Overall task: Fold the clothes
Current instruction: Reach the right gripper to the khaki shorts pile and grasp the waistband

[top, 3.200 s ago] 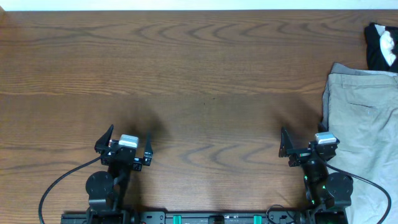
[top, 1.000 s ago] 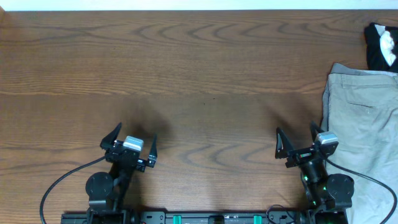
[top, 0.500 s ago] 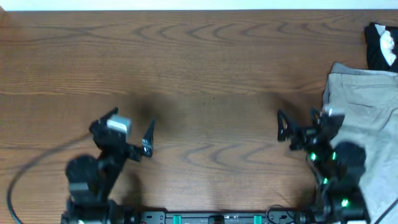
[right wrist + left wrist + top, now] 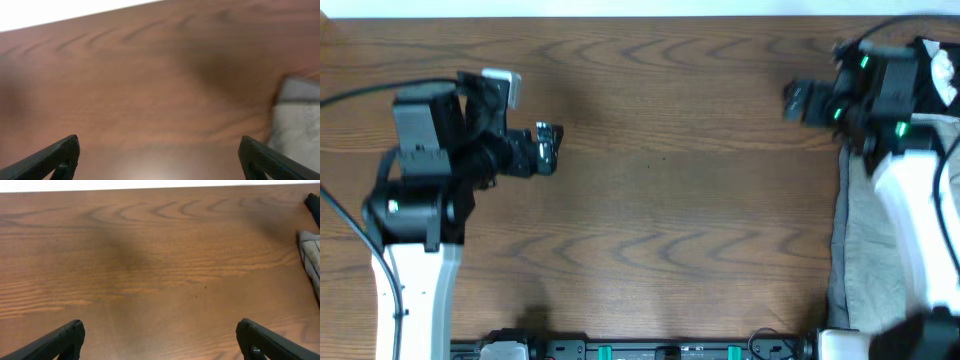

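My right gripper lowers and turns toward the shorts (image 4: 854,240) next, onto their far inner corner (image 4: 848,156).
The clothes, a pair of pale khaki-green shorts (image 4: 854,240), lie flat along the table's right edge, largely covered by my right arm in the overhead view. Their edge also shows in the left wrist view as the shorts (image 4: 311,255) and in the right wrist view as the shorts (image 4: 298,116). My right gripper (image 4: 801,101) hangs high, left of the shorts' top end, open with nothing in it; its wrist view shows the gripper (image 4: 159,150) over bare wood. My left gripper (image 4: 544,148) is raised over the far left, open and empty, and its own view shows the gripper (image 4: 160,332) spread wide.
A small black-and-white garment (image 4: 946,72) lies at the far right corner, partly behind the right arm, and its black tip (image 4: 314,202) shows in the left wrist view. The brown wooden table (image 4: 660,210) spans the view. A dark base rail (image 4: 670,350) runs along the front edge.
Both arms have lifted from the front edge and swung toward the far side: the left to the far left, the right up beside the shorts' top end. Both grippers stayed open.
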`<state>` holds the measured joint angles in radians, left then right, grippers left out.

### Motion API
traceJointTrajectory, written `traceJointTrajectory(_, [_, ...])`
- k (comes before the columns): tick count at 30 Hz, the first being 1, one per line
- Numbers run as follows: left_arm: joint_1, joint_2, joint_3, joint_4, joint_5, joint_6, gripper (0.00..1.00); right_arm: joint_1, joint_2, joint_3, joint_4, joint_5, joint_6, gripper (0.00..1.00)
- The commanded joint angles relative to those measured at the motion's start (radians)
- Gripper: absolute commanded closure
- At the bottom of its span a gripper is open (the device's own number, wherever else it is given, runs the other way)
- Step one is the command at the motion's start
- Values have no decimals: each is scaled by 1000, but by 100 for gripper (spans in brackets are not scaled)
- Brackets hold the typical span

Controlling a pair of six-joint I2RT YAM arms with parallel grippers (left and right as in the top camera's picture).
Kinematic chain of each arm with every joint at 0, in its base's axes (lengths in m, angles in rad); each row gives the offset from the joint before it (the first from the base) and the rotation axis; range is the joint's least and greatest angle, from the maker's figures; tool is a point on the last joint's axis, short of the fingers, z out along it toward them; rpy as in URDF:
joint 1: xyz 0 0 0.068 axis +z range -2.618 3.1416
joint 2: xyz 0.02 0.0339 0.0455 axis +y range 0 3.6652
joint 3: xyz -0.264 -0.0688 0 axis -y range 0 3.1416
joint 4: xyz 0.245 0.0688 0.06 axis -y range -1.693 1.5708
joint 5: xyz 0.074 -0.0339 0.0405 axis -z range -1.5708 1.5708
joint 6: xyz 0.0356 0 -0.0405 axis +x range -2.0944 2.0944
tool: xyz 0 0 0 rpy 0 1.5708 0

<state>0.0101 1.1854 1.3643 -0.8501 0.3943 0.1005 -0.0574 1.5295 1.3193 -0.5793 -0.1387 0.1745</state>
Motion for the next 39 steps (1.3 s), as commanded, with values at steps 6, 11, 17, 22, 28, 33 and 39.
traceJointTrajectory(6, [-2,60,76,-2,58,-13,2,-143,323,227,-46,-127,-34,1])
traceJointTrajectory(11, [-2,61,76,29,119,-13,2,-193,370,227,-82,-114,-58,1])
traceJointTrajectory(17, [-2,61,75,31,122,-21,2,-256,412,227,-177,94,66,5])
traceJointTrajectory(22, [-2,63,75,45,122,-21,5,-272,499,227,-168,94,84,16])
traceJointTrajectory(28, [-2,78,73,40,122,-22,7,-262,552,227,-139,99,114,25])
traceJointTrajectory(33, [-3,95,72,40,122,-36,7,-262,566,227,-143,150,155,38])
traceJointTrajectory(39, [-2,101,72,41,122,-35,8,-262,567,227,-146,159,154,63])
